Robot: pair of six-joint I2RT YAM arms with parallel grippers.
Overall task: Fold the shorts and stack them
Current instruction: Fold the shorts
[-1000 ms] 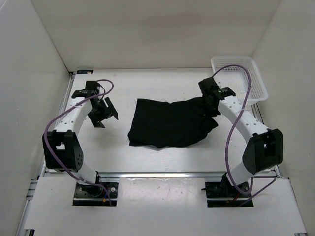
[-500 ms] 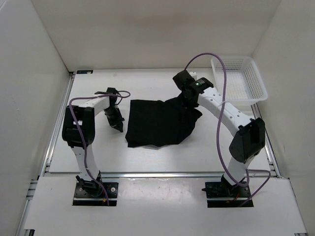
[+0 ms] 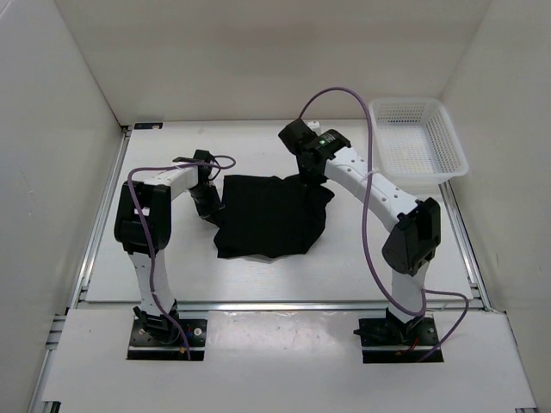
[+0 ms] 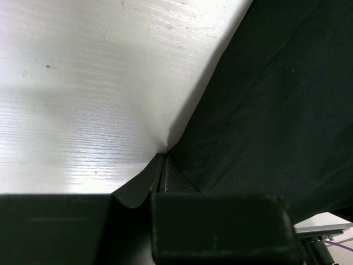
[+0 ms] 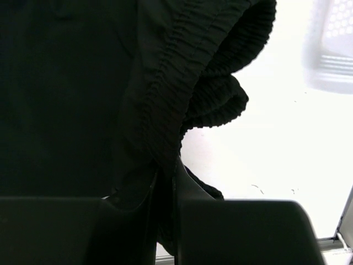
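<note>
I will next use my right gripper to carry the waistband left over the shorts (image 3: 269, 219) and release it, because my left gripper holds the opposite edge.
The black shorts (image 3: 269, 219) lie spread out mid-table, their right end lifted. My left gripper (image 3: 209, 203) is at their left edge. In the left wrist view the shorts (image 4: 265, 110) come to a point at my left gripper (image 4: 160, 164), whose jaws are shut on that edge. My right gripper (image 3: 308, 174) is at the upper right corner of the shorts. In the right wrist view my right gripper (image 5: 165, 172) is shut on the gathered elastic waistband (image 5: 182, 61), and the shorts (image 5: 66, 94) hang to its left.
A white mesh basket (image 3: 417, 138) stands at the back right corner and shows blurred as the basket (image 5: 333, 38) in the right wrist view. White walls enclose the table on three sides. A metal rail (image 3: 284, 305) runs along the near edge.
My right gripper has carried the waistband leftward, starting to fold the shorts over. My left gripper has moved right to the shorts' left edge and gone from open to shut.
</note>
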